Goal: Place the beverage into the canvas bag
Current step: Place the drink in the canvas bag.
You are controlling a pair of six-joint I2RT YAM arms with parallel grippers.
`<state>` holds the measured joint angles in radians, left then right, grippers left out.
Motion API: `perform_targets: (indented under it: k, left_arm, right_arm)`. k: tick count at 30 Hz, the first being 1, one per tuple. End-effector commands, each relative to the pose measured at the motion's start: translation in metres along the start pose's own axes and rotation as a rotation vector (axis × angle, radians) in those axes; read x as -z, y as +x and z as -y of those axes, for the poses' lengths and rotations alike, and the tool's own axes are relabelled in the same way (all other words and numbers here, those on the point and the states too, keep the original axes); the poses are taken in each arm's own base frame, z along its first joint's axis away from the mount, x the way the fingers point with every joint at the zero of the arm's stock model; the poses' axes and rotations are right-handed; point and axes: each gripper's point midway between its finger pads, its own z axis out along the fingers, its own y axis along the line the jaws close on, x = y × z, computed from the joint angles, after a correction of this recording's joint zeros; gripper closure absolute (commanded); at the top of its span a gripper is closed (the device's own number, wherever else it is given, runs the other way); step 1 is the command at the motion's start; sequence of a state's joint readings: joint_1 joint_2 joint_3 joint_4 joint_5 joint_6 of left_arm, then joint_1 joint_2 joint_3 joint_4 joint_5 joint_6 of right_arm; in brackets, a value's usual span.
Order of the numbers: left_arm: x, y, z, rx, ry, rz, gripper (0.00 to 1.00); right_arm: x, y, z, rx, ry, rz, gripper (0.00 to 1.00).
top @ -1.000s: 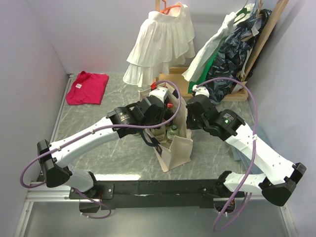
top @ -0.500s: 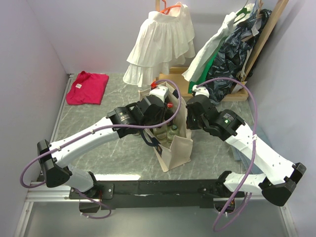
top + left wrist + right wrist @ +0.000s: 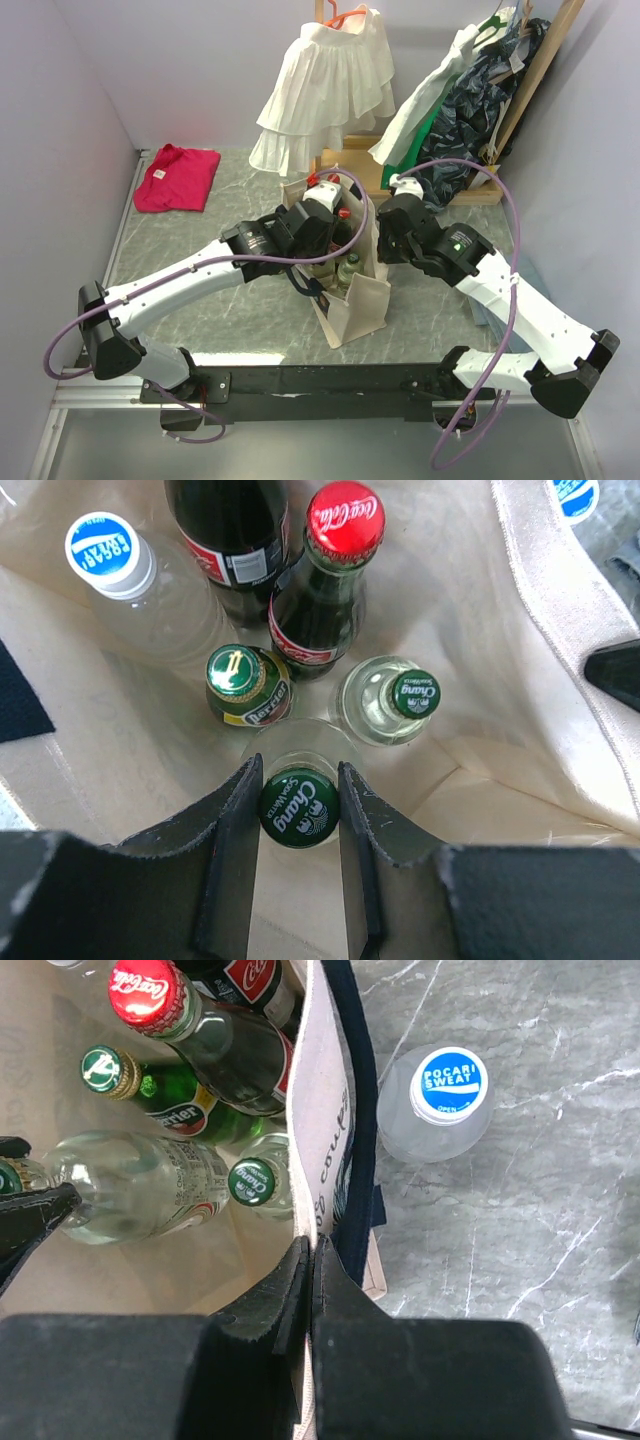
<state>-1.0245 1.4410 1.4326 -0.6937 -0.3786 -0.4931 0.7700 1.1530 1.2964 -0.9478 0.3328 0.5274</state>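
My left gripper's Chang bottle still hangs above its neighbours, so I should lower it deeper into the bag and release it in the gap (image 3: 313, 706) beside the Perrier.
The canvas bag (image 3: 362, 306) stands open in the middle of the table, between my two arms. Inside it, my left gripper (image 3: 298, 776) is shut on the neck of a clear Chang soda water bottle (image 3: 299, 808), its green cap between the fingers. Around it in the bag stand a second Chang bottle (image 3: 412, 693), a Perrier bottle (image 3: 240, 676), two Coca-Cola bottles (image 3: 341, 540) and a Pocari Sweat bottle (image 3: 106, 550). My right gripper (image 3: 311, 1252) is shut on the bag's right rim (image 3: 315, 1110), beside the navy handle (image 3: 352, 1080).
Another Pocari Sweat bottle (image 3: 448, 1092) stands on the marble table just outside the bag's right wall. A red cloth (image 3: 178, 177) lies at the back left. A white ruffled garment (image 3: 325, 85) and a rack of clothes (image 3: 470, 110) hang behind the bag.
My left arm has moved slightly down with the Chang bottle still in its grip. The right arm has not moved.
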Motion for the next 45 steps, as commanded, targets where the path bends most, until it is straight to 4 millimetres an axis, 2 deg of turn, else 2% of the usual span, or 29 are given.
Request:
perform_targets:
  k: [1, 9, 18, 29, 45]
  left_arm:
    - [0.012, -0.048, 0.019, 0.094, 0.081, 0.173, 0.99]
    - [0.004, -0.041, 0.019, 0.086, 0.074, 0.161, 0.99]
    - [-0.005, -0.032, 0.018, 0.081, 0.064, 0.148, 0.99]
    - [-0.018, -0.022, 0.02, 0.077, 0.058, 0.129, 0.99]
    - [-0.03, -0.009, 0.018, 0.056, 0.036, 0.094, 0.99]
  right_arm:
    - [0.001, -0.003, 0.004, -0.02, 0.008, 0.037, 1.0]
    - [0.001, 0.0, 0.006, -0.026, 0.014, 0.034, 1.0]
    - [0.012, -0.014, 0.004, -0.04, -0.003, 0.077, 1.0]
    - [0.017, -0.018, 0.006, -0.036, 0.002, 0.087, 1.0]
    - [0.015, -0.018, 0.004, -0.038, 0.001, 0.083, 0.92]
